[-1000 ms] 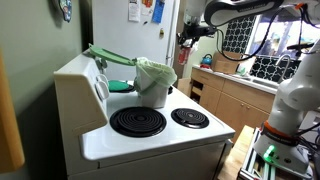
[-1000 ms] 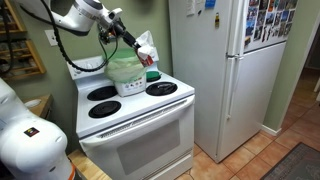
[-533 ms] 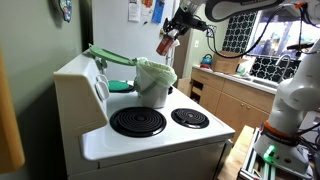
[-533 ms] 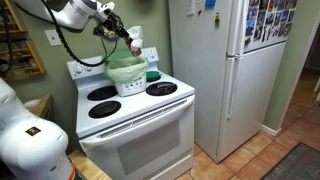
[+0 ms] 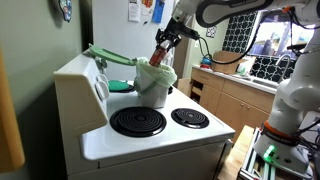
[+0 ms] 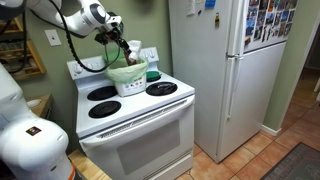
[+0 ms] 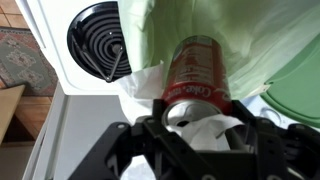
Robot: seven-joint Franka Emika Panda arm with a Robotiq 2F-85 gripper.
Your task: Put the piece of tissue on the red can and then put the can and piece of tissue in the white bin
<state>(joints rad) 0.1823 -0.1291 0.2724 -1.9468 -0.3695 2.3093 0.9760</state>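
I will keep my gripper over the white bin's opening [image 7: 236, 45] next and spread my fingers to release the red can, because the opening is below my gripper and the can already points into the bin's liner [image 7: 160, 35].
My gripper [image 7: 198, 112] is shut on the red can [image 7: 197, 68], with a piece of white tissue [image 7: 205, 128] lying on the can's top between the fingers. In the wrist view the can points into the white bin's pale green bag liner [image 7: 160, 35]. In both exterior views the white bin [image 5: 153, 84] [image 6: 128, 78] stands at the back of the stove, and the gripper [image 5: 161, 52] [image 6: 127, 52] holds the can tilted just above its rim. The can [image 5: 160, 55] shows as a small red patch there.
The bin stands on a white stove [image 5: 150, 135] with black coil burners [image 5: 137, 121] [image 6: 104, 108]. A green flat tray-like thing [image 5: 108, 56] lies behind the bin. A white fridge [image 6: 228, 70] stands beside the stove. Wooden cabinets [image 5: 235, 100] are further off.
The gripper has carried the can and tissue from beside the bin to just above its rim, moving down towards the liner.
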